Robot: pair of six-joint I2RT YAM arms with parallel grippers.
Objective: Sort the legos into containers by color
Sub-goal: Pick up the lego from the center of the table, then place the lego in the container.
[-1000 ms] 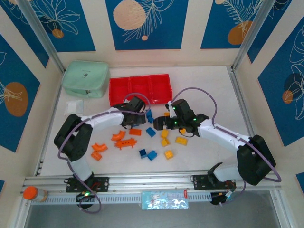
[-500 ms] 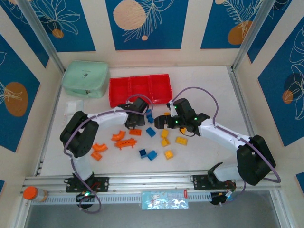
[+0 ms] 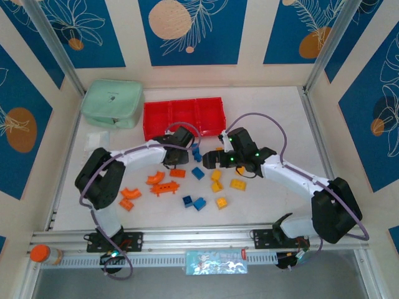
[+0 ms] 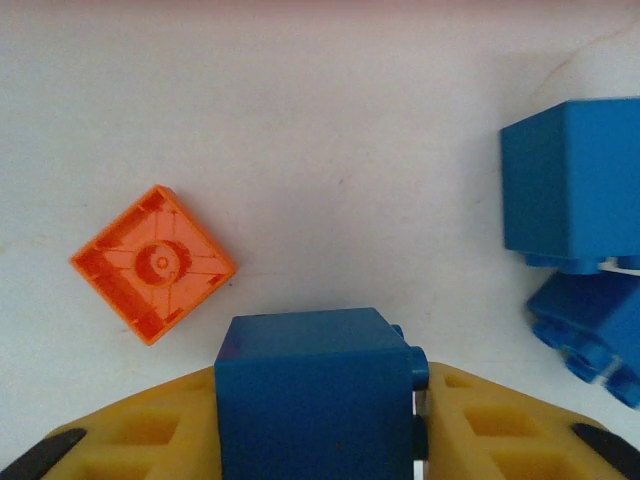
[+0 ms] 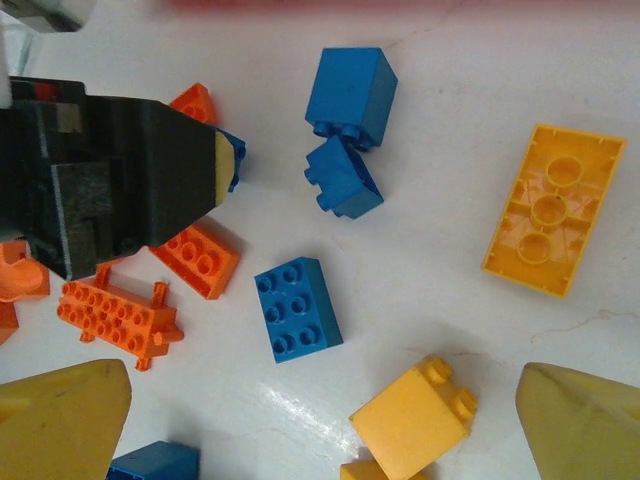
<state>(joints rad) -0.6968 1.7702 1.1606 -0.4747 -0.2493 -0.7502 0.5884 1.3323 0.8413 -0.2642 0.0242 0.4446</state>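
I will next lift the blue cube lego outward with my left gripper, over the empty red bin next to the mint green pouch, and let go of the lego.
My left gripper is shut on a blue cube lego, held low over the table; in the top view this gripper sits just in front of the red containers. An orange lego lies to its left and two blue legos to its right. My right gripper stands open above a yellow cube and a flat blue lego, holding nothing. In the top view the right gripper faces the left one. A long yellow lego lies farther right.
Several orange, blue and yellow legos are scattered on the white table between the arms. A mint green pouch stands left of the red bins, with a clear packet in front of it. The left gripper's black body is close to my right gripper.
The left gripper has edged slightly to the right, towards the pair of blue bricks, and its elbow has shifted. The right arm has barely moved.
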